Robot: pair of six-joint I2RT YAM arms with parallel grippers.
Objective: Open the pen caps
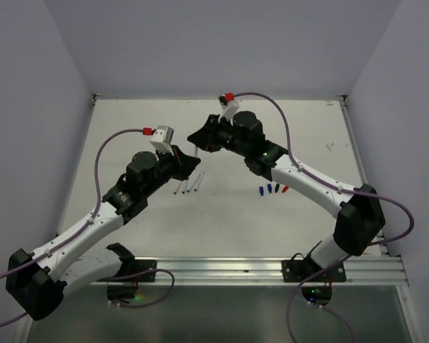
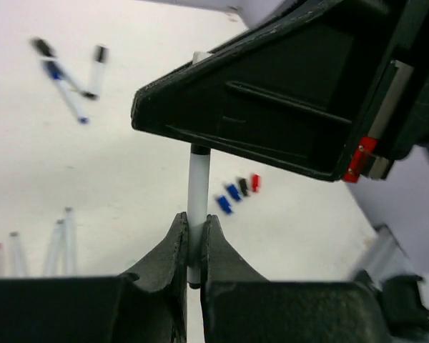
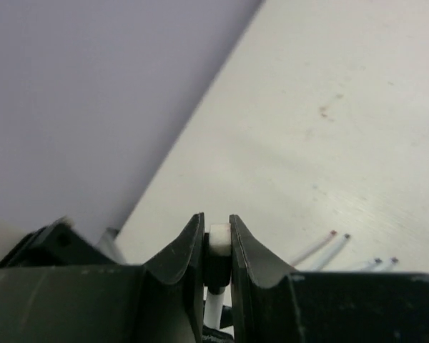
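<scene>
My left gripper should carry the white pen's body down and to the left in the top view next, and release it on the free tabletop (image 1: 169, 188) beside the red pen.
My left gripper (image 2: 196, 216) is shut on a thin white pen barrel (image 2: 198, 186), held above the table. The barrel's far end runs up into my right gripper (image 3: 216, 219), which is shut on that pen's black cap (image 3: 217, 270), whose end is white. In the top view the left gripper (image 1: 193, 163) and right gripper (image 1: 197, 138) meet tip to tip over the table's middle. Several loose pen caps (image 2: 237, 191), blue, black and red, lie in a short row on the table (image 1: 272, 189).
Uncapped white pens (image 1: 189, 186) lie side by side below the left gripper, also seen as uncapped pens (image 3: 322, 246) in the right wrist view. A few capped pens (image 2: 71, 78) lie crossed farther off. Grey walls close the table's back and sides.
</scene>
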